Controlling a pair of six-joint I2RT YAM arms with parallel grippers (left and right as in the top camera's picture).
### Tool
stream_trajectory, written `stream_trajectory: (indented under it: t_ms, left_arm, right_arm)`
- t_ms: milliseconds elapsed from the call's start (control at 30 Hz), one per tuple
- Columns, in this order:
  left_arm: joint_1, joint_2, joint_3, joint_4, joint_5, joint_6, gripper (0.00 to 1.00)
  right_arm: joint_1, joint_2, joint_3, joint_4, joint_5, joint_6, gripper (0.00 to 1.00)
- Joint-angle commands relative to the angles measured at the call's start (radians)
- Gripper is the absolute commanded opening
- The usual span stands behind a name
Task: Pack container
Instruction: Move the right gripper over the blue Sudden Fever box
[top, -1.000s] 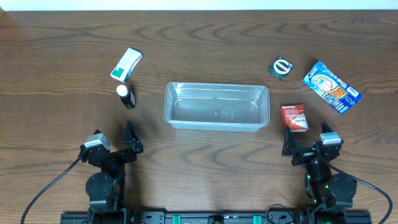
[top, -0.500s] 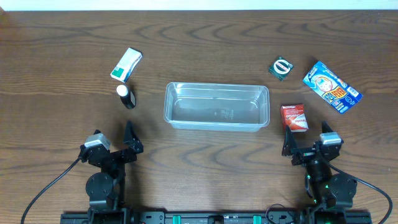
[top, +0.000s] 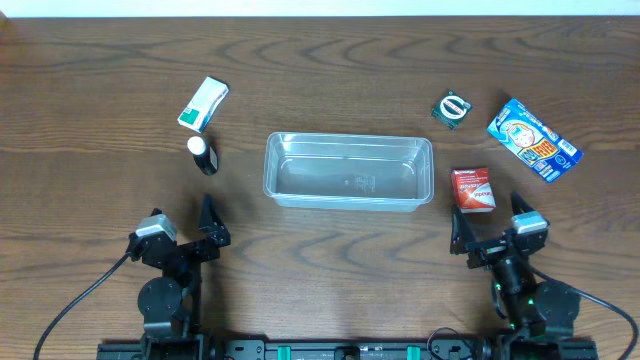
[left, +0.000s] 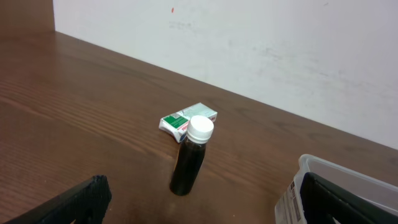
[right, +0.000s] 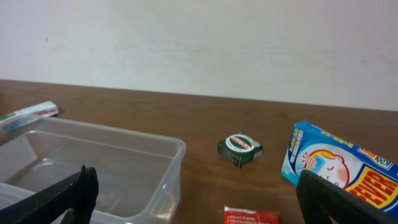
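Note:
Next I will move my right gripper up and outward, tilt downward, and lower astride the narrow top edge of the blue box (top: 533, 138), because the box stands beyond my open fingers.
The clear plastic container (top: 347, 170) sits empty at the table's middle; it also shows in the right wrist view (right: 93, 168) and at the left wrist view's right edge (left: 348, 186). A dark bottle with a white cap (top: 202, 154) (left: 189, 155) stands left of it, near a green and white box (top: 203, 103) (left: 186, 119). A red box (top: 473, 189) (right: 252, 216) lies right of the container. A small dark round-faced packet (top: 453, 108) (right: 240, 149) and a blue box (top: 533, 138) (right: 339, 162) lie at the right. My left gripper (top: 208, 222) (left: 199, 205) and right gripper (top: 490, 232) (right: 196, 202) are open and empty near the front edge.
A white wall runs behind the table's far edge. Bare wood lies between the grippers and in front of the container (top: 340, 260).
The right gripper has shifted slightly toward the left and forward. Nothing else has moved.

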Motion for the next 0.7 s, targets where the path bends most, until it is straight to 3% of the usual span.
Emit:
stream_trajectory:
  t_ms: [0, 167, 400, 567, 667]
  left_arm:
    - [0.005, 0.002, -0.02, -0.039, -0.005, 0.02, 0.98]
    - [0.005, 0.002, -0.02, -0.039, -0.005, 0.019, 0.98]
    - [0.005, 0.002, -0.02, -0.039, -0.005, 0.019, 0.98]
    - [0.005, 0.002, -0.02, -0.039, -0.005, 0.019, 0.98]
    - [0.005, 0.002, -0.02, -0.039, -0.005, 0.02, 0.98]
  right_arm:
    - [-0.011, 0.102, 0.122, -0.033, -0.016, -0.022, 0.99]
    - [-0.029, 0.403, 0.366, -0.137, -0.015, -0.043, 0.99]
    - [-0.078, 0.943, 0.892, -0.491, -0.017, -0.048, 0.99]
    - [-0.106, 1.223, 1.199, -0.732, -0.008, -0.196, 0.99]
    - [-0.116, 1.323, 1.288, -0.776, 0.045, -0.237, 0.99]
